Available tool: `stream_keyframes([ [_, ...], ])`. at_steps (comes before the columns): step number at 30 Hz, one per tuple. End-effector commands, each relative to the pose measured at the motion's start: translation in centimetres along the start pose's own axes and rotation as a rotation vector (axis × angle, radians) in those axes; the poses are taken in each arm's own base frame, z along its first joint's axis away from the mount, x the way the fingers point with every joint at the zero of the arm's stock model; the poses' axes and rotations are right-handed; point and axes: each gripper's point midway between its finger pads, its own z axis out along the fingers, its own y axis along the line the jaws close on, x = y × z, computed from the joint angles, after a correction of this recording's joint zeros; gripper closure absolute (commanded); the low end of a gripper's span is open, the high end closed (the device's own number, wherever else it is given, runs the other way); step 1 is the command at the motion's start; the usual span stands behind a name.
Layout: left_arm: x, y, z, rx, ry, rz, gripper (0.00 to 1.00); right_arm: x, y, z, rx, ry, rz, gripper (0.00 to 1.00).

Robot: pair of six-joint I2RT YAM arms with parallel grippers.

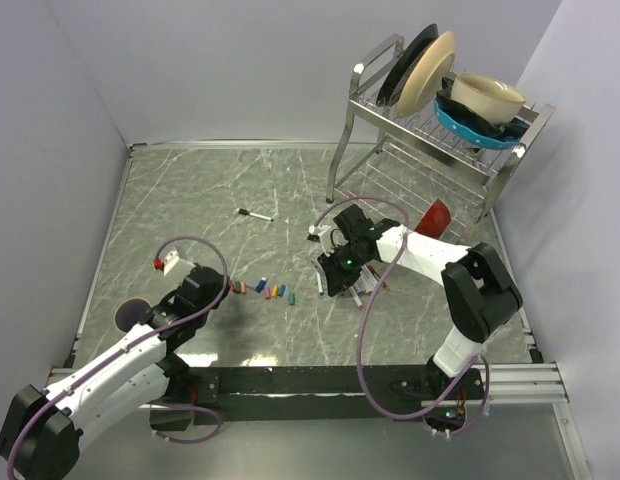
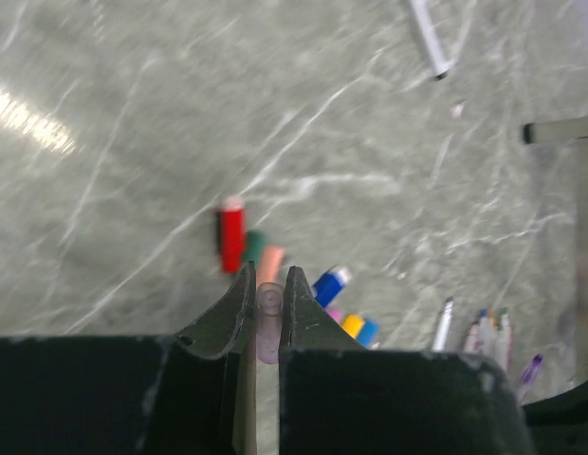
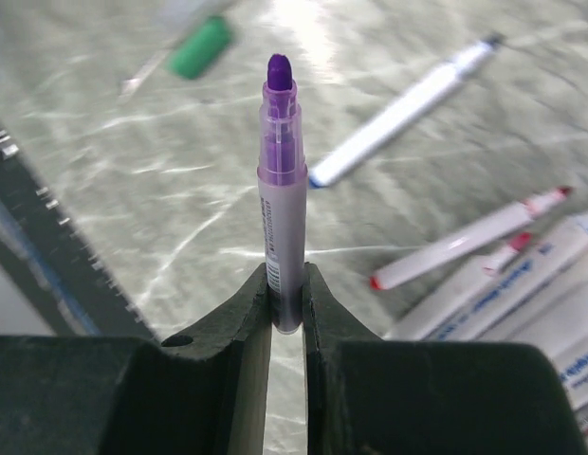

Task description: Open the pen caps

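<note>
My left gripper should next pull the purple cap back a little, over bare table beside the red end of the row, because loose caps crowd in front of my left gripper.
My left gripper is shut on a translucent purple pen cap, held just above the table. Right in front of it lies a row of loose pen caps: red, green, salmon, blue and yellow. My right gripper is shut on the barrel of an uncapped purple pen, which points away from the jaws with its purple tip bare. In the top view the left gripper sits at the row's left end and the right gripper to its right.
Uncapped white pens lie piled beside the right gripper, with a green cap farther off. One pen lies alone mid-table. A small red and white piece sits at the left. A dish rack with plates stands at the back right.
</note>
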Motion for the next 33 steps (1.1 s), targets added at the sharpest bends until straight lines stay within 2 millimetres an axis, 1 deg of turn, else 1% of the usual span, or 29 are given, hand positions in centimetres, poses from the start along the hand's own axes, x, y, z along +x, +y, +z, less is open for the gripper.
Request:
stream_keyframes([
  [1, 0.8, 1.4, -0.5, -0.019, 0.03, -0.074, 0.98, 0.1, -2.1, 0.8, 0.11, 0.009, 0.05, 0.86],
  [7, 1.5, 2.7, -0.8, -0.036, 0.052, -0.093, 0.96, 0.2, -2.8, 1.2, 0.144, 0.02, 0.089, 0.8],
  [11, 2.5, 3.6, -0.5, -0.042, 0.077, -0.104, 0.93, 0.2, -3.1, 1.4, 0.157, 0.024, 0.102, 0.77],
  [12, 2.6, 3.5, -0.5, -0.042, 0.082, -0.105, 0.92, 0.1, -3.2, 1.4, 0.16, 0.022, 0.102, 0.75],
  [17, 2.9, 3.8, -0.5, -0.058, 0.094, -0.104, 0.84, 0.2, -3.2, 1.6, 0.158, 0.025, 0.116, 0.74],
  [22, 2.9, 4.0, -0.4, -0.072, 0.092, -0.116, 0.81, 0.2, -3.4, 1.7, 0.162, 0.029, 0.126, 0.72],
  [25, 3.1, 4.1, -0.4, -0.075, 0.096, -0.119, 0.75, 0.1, -3.4, 1.6, 0.163, 0.027, 0.125, 0.72],
  [26, 3.1, 4.2, -0.4, -0.077, 0.095, -0.12, 0.71, 0.0, -3.3, 1.6, 0.162, 0.024, 0.122, 0.72],
  [27, 3.1, 4.1, -0.4, -0.074, 0.096, -0.121, 0.69, 0.0, -3.4, 1.6, 0.164, 0.025, 0.124, 0.71],
  [28, 3.1, 4.1, -0.4, -0.072, 0.097, -0.122, 0.65, 0.0, -3.4, 1.4, 0.166, 0.023, 0.123, 0.71],
  [30, 3.1, 4.1, -0.4, -0.072, 0.097, -0.123, 0.61, -0.2, -3.3, 1.3, 0.16, 0.018, 0.12, 0.71],
  [32, 3.1, 4.1, -0.5, -0.071, 0.096, -0.124, 0.56, -0.5, -2.6, 1.0, 0.127, 0.008, 0.109, 0.71],
  [33, 3.1, 4.2, -0.4, -0.073, 0.095, -0.122, 0.55, -0.6, -2.4, 0.8, 0.117, 0.007, 0.096, 0.7],
])
